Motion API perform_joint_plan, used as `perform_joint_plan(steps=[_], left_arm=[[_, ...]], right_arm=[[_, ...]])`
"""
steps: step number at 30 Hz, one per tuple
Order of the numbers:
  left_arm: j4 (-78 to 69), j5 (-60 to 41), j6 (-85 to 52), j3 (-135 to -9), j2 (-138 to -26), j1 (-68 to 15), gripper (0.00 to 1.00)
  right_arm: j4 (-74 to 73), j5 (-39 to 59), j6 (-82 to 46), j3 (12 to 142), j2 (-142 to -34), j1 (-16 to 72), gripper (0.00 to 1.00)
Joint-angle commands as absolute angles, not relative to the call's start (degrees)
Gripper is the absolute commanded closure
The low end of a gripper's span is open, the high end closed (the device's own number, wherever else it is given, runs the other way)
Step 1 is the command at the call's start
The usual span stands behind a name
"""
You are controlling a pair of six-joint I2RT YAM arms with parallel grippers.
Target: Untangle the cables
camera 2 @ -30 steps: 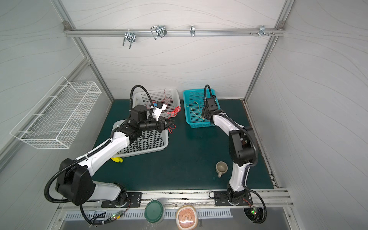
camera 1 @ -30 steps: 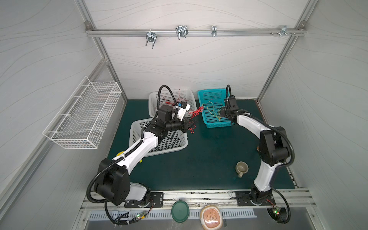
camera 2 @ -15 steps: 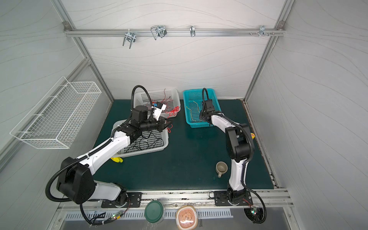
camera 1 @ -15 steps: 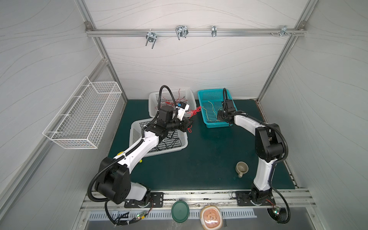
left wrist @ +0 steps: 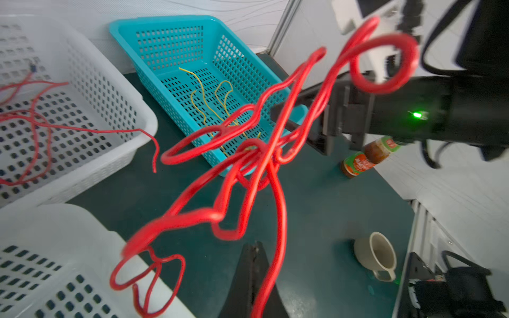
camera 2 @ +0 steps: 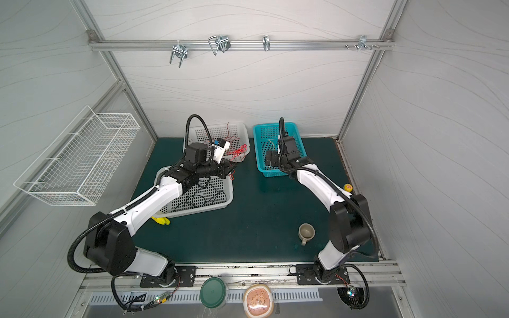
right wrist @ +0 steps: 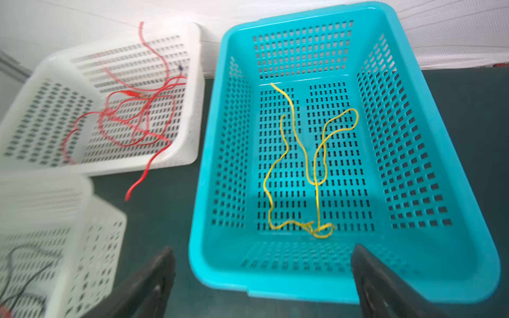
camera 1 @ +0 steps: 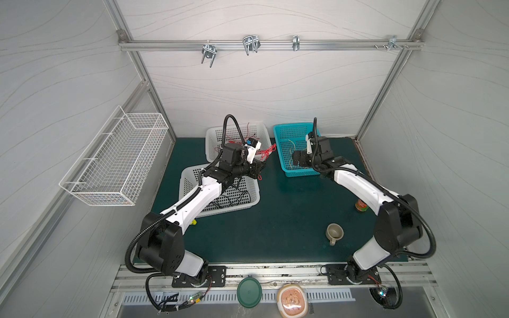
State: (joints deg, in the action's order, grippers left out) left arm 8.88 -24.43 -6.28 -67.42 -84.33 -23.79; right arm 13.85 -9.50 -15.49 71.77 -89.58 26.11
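Note:
The back white basket outward already has red cables in it. So my left gripper will move outward over the bottom of that basket next and let go of the piece of red cable there.
A tangled bunch of red cables point(left wrist: 248, 154) hangs in the air with my left gripper point(left wrist: 254, 249) shut on it. In both top views that gripper point(camera 1: 260, 168) is between the two white baskets, the red cables point(camera 2: 238, 150) beside it. A yellow cable point(right wrist: 316, 165) lies loose on the floor of the teal basket point(right wrist: 209, 192). My right gripper point(right wrist: 261, 271) stands wide open at that basket's near rim, nothing between its fingers point(right wrist: 157, 272). More red cables point(right wrist: 132, 121) lie in the back white basket point(camera 1: 212, 132). Black cables point(camera 1: 234, 198) are in the near white basket point(camera 1: 234, 209).
A beige cup point(camera 1: 334, 234) stands on the green mat at the front right. A small jar point(camera 1: 361, 205) sits by the right arm. A wire basket point(camera 1: 115, 159) hangs on the left wall. A yellow object point(camera 1: 194, 221) lies beside the near white basket.
My right gripper has opened, and its arm has swung outward while staying at the teal basket. The left gripper has stayed shut on the red cables, almost still.

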Motion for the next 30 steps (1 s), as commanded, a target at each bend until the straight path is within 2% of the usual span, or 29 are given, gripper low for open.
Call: perform_joint_plan(steps=[1,8,13,27,30], left_arm=[[11.5,-16.1,-1.7,-73.9,-86.6,-23.8,1.00],[25.2,-9.1,-0.5,-92.3,-98.4,-18.8,1.00],[28.6,-5.8,3.5,-102.5,-107.6,-15.8,1.00],[38.9,4.7,11.4,-125.9,-130.1,-15.5,1.00],[41.0,6.3,10.4,-128.5,-132.8,-15.4,0.82]], right_arm=[[16.5,-9.9,-15.6,68.1,-84.5,27.0,0.01],[17.3,-13.0,-19.0,58.8,-75.6,27.6,0.01],[17.4,-13.4,-20.3,54.9,-71.4,27.7,0.01],[19.3,-12.6,-21.5,57.9,-75.3,29.2,0.01],[19.2,-12.9,-21.4,58.6,-76.5,29.7,0.01]])
